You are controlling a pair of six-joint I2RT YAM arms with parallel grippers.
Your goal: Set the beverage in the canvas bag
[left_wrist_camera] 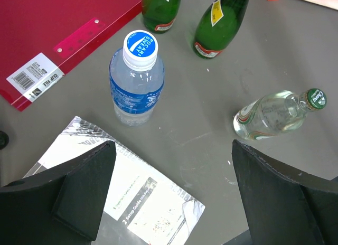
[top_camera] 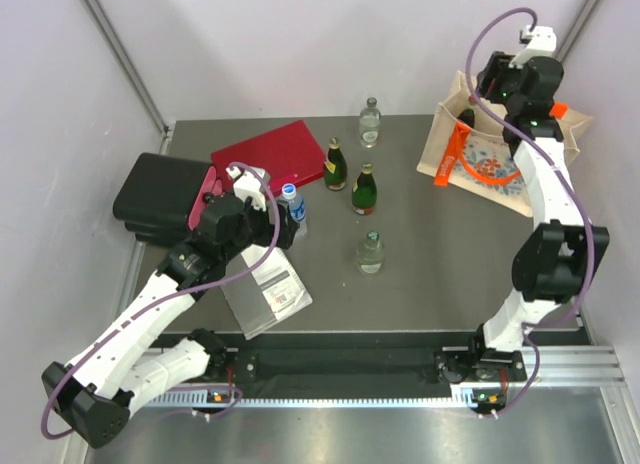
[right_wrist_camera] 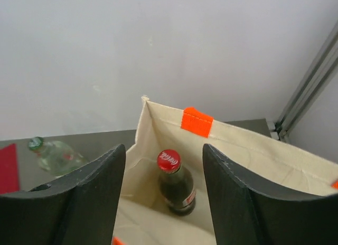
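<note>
The cola bottle (right_wrist_camera: 177, 191) is free inside the bag (top_camera: 447, 144), so my right gripper swings back toward the table's middle next, then tilts downward and lowers to the nearer green bottle's cap.
The beige canvas bag (top_camera: 447, 144) with orange tabs stands at the back right of the table. Inside it a dark cola beverage bottle (right_wrist_camera: 177, 191) with a red cap stands upright on the bag's floor against the bag wall (right_wrist_camera: 248, 144). My right gripper (right_wrist_camera: 163, 152) hovers over the bag's mouth, open, with the bottle free below its fingers. My left gripper (left_wrist_camera: 171, 150) is open low over the table at the left, holding nothing. A blue-labelled water bottle (left_wrist_camera: 136, 81) stands just beyond it.
Two green bottles (top_camera: 335, 164) (top_camera: 364, 189) and two clear glass bottles (top_camera: 370, 122) (top_camera: 371, 252) stand mid-table. A red folder (top_camera: 270, 156), a black case (top_camera: 160, 194) and a bagged booklet (top_camera: 268, 294) lie at the left. Walls enclose the table.
</note>
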